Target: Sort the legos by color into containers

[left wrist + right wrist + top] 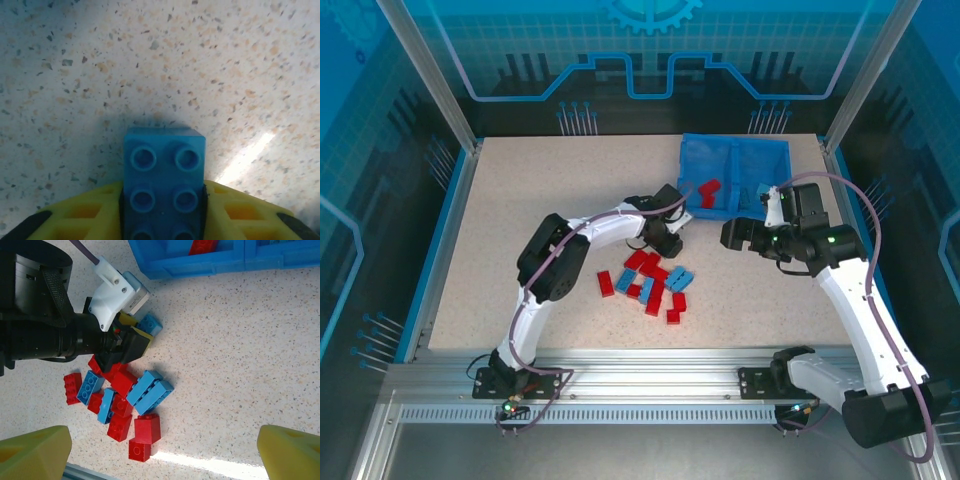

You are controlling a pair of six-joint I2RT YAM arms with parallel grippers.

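My left gripper needs to lift the light blue brick first, then carry it away from my base, to release it over the bin's blue-brick section (760,178).
My left gripper (162,212) is shut on a light blue brick (164,170), its yellow fingers (85,212) pressing both sides, just above the speckled table. In the top view that gripper (670,240) hangs at the far edge of the pile of red and blue legos (655,280). The right wrist view shows the held brick (150,325) sticking out of the left gripper (132,337), with the pile (120,395) below it. My right gripper (732,235) stands open and empty (162,452), to the right of the pile. The blue bin (735,150) holds a red brick (708,190) in its left compartment.
The bin's near wall (200,262) lies just beyond the left gripper. A metal rail (650,365) runs along the table's near edge. Glass walls with aluminium posts (430,80) close in the sides and back. Bare table stretches left of the pile (500,220).
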